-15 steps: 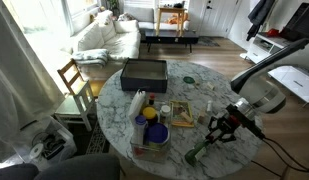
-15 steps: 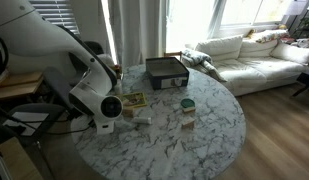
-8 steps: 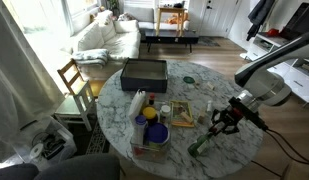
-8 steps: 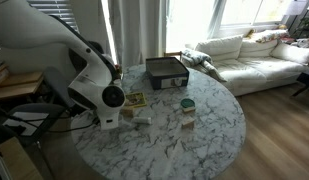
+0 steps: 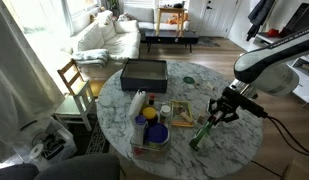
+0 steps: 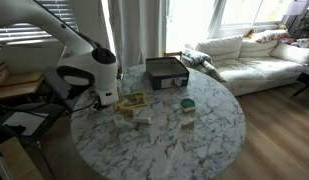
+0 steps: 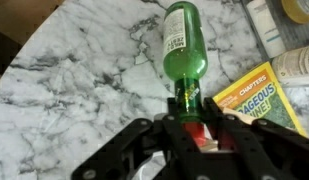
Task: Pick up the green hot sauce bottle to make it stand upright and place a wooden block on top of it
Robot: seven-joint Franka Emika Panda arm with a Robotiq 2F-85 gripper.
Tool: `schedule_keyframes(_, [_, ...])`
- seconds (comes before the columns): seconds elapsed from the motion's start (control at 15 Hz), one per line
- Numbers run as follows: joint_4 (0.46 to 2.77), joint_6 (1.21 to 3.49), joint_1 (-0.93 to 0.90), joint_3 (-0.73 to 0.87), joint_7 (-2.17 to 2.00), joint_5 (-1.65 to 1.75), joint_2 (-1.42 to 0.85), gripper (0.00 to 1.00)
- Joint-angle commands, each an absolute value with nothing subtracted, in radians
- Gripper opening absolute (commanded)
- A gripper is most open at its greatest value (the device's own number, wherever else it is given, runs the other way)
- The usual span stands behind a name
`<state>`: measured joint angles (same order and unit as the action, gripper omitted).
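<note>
The bottle still leans, so my gripper needs to tilt the bottle's neck up over its base, then stand it on the marble and let go.
The green hot sauce bottle [image 7: 182,45] fills the middle of the wrist view, with a pale label strip and a red cap at its neck. My gripper [image 7: 191,100] is shut on the narrow neck just below the cap. In an exterior view the bottle [image 5: 201,132] hangs tilted from the gripper [image 5: 222,108], base down toward the marble table's near edge [image 5: 234,155]. A small pale wooden block [image 6: 187,122] lies on the table in an exterior view. There the arm [image 6: 89,75] hides the gripper and the bottle.
A black box [image 5: 144,72] stands at the back of the round table. A white bottle [image 5: 138,103], a blue bowl [image 5: 152,133] and a yellow book [image 7: 256,90] lie left of the gripper. A green lid [image 6: 187,103] sits mid-table.
The gripper has risen and moved toward the table's middle with the bottle's neck in it. The bottle has tilted up from lying near the edge.
</note>
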<state>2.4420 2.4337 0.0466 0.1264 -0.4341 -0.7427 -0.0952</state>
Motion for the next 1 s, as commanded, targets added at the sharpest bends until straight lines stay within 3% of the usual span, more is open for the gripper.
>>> schedule_keyframes(0.0, [2.489, 2.493, 0.025, 0.099, -0.562, -0.583, -0.002, 0.08])
schedule_keyframes(0.93, [2.504, 2.491, 0.014, -0.019, -0.791, -0.176, 0.109, 0.08])
